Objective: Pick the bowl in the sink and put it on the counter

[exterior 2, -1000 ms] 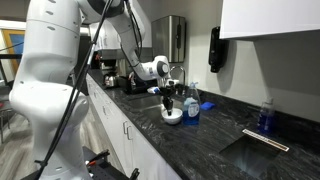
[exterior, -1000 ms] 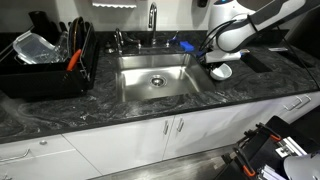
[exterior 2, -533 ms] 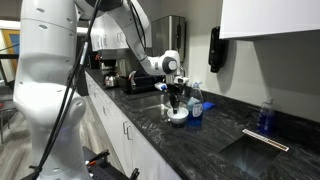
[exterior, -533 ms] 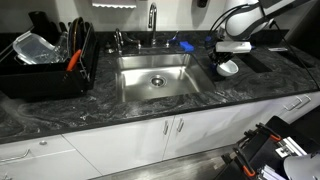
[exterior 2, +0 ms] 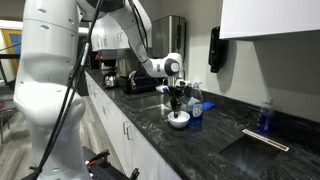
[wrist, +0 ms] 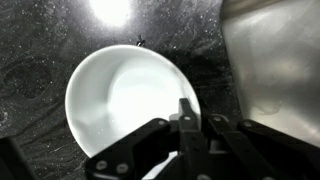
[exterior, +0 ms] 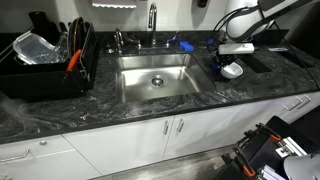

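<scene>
Next, the gripper lowers the bowl point(exterior: 231, 70) a little onto the clear black marbled counter beside the sink, which lies just below the gripper, and releases the bowl's near rim.
The small white bowl point(exterior: 231, 70) sits low over the black marbled counter point(exterior: 120, 118), just right of the steel sink point(exterior: 140, 88); I cannot tell whether it touches. It also shows in an exterior view point(exterior 2: 179, 119). My gripper point(exterior: 224, 60) point(exterior 2: 177, 104) hangs straight over it. In the wrist view my gripper point(wrist: 200, 113) is shut on the bowl's point(wrist: 120, 105) near rim, one finger inside and one outside. The sink's edge point(wrist: 270, 60) lies to the right in that view, with the counter point(wrist: 40, 50) all round the bowl. The sink basin holds nothing.
A black dish rack point(exterior: 60, 75) with a clear plastic container point(exterior: 33, 47) stands left of the sink. The chrome faucet point(exterior: 153, 18) rises behind it. A blue bottle point(exterior 2: 194, 104) stands close beside the bowl, and another bottle point(exterior 2: 265, 115) further along.
My gripper carried the bowl a little further right, away from the sink, and lowered it slightly. It stays gripped.
</scene>
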